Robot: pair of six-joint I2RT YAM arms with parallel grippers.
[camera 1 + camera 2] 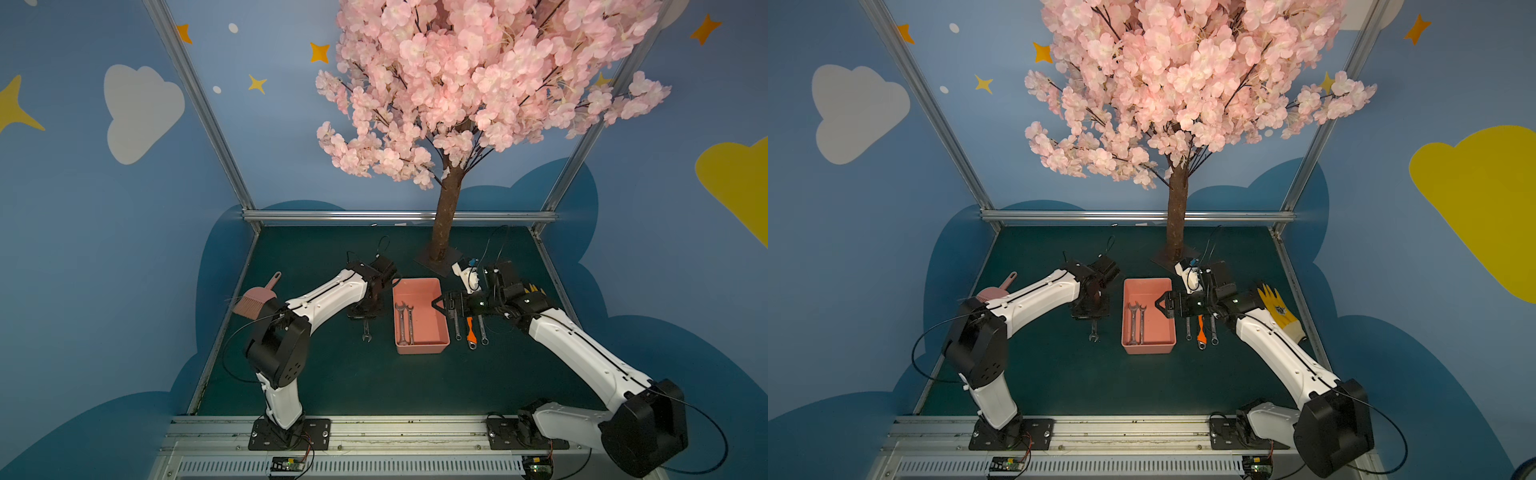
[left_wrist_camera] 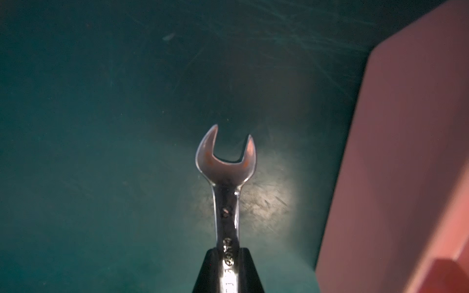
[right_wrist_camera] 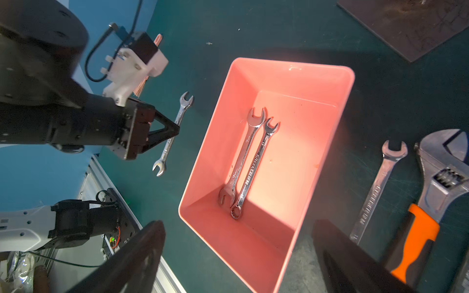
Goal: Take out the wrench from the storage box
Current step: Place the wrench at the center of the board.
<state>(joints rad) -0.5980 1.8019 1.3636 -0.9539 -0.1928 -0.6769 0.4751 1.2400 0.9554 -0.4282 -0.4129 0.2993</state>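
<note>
My left gripper holds the smaller wrench above the bare green mat beside the storage box. Next it will lower the wrench onto that clear patch and let go of the wrench's handle.
The salmon-pink storage box [image 1: 419, 351] [image 1: 1148, 348] stands mid-table, and its wall fills one side of the left wrist view [image 2: 406, 152]. Two silver wrenches [image 1: 404, 326] [image 3: 247, 157] lie side by side on its floor. My left gripper [image 1: 365, 312] [image 2: 227, 251] is shut on the shank of a smaller open-ended wrench [image 2: 226, 177] [image 3: 172, 134]. It holds that wrench outside the box, over the green mat beside the box's left wall. My right gripper [image 1: 438, 306] [image 3: 237, 223] is open and empty, hovering over the box's right rim.
An orange-handled adjustable wrench [image 1: 469, 328] [image 3: 444, 177] and silver wrenches [image 3: 380, 187] lie on the mat right of the box. A pink hand brush [image 1: 255, 299] sits far left and a yellow glove [image 1: 1279, 309] far right. The tree's base plate [image 1: 438, 257] stands behind the box.
</note>
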